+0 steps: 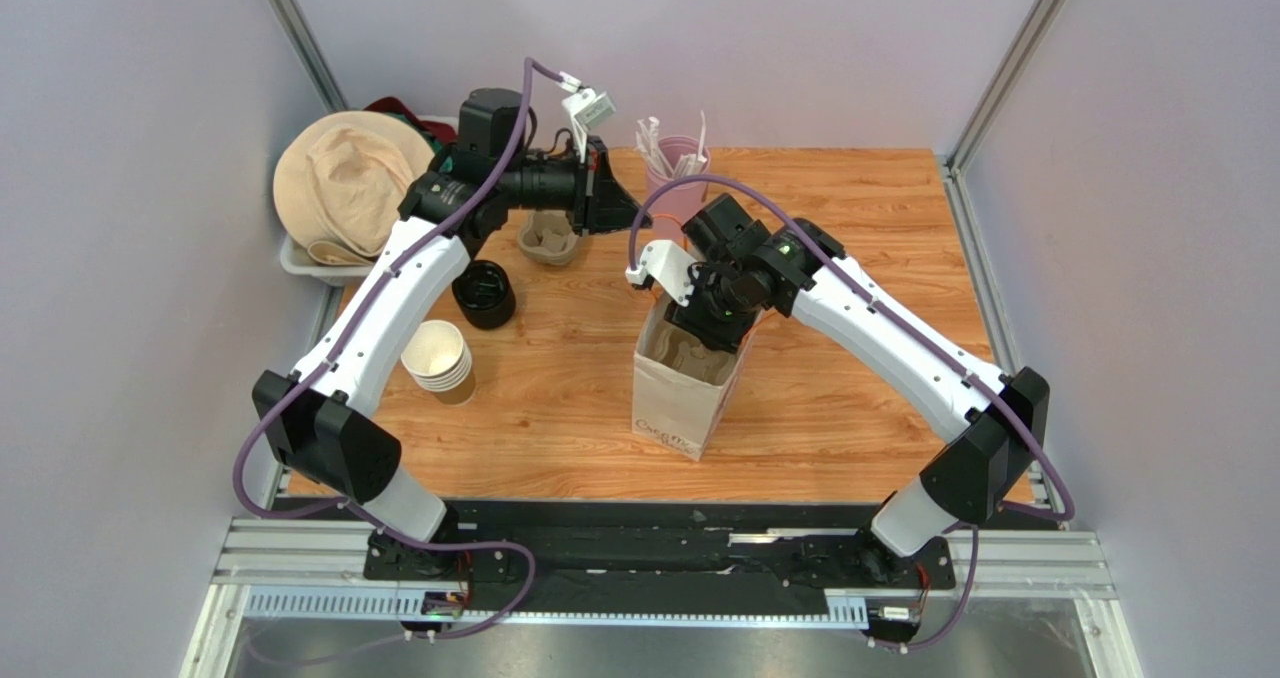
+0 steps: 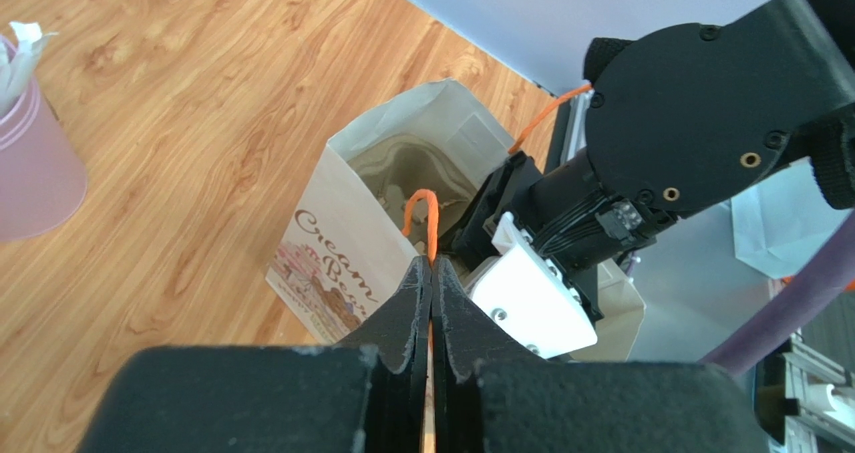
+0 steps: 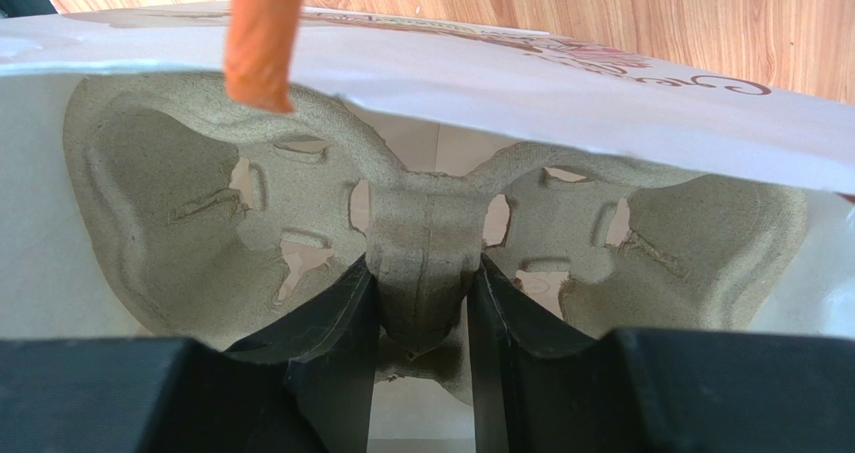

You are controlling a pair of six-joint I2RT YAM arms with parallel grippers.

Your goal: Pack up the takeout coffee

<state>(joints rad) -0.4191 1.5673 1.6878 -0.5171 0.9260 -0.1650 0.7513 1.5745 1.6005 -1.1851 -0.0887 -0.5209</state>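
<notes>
My right gripper is about to go down deeper into the paper bag [image 1: 672, 396] and let go of the carrier's middle fold there, since the bag's bottom is still below the gripper.
A white paper bag [image 1: 672, 396] printed "Cream Bean" stands open at mid-table, also in the left wrist view [image 2: 336, 263]. My left gripper [image 2: 432, 268] is shut on its orange cord handle [image 2: 422, 212], up and behind the bag, slightly to its left. My right gripper [image 3: 421, 273] is inside the bag [image 3: 622, 112], shut on the centre ridge of a grey pulp cup carrier [image 3: 426, 222]. The carrier's pockets look empty. A tan round thing [image 1: 549, 239] sits behind my left wrist, partly hidden. I cannot tell if it is the single kraft cup.
A black round lid [image 1: 484, 296] and a nested stack of paper cups [image 1: 436, 360] lie left of the bag. A pink cup of white sticks [image 1: 676, 161] stands at the back. A white bin with a beige cloth [image 1: 346, 183] sits at the far left.
</notes>
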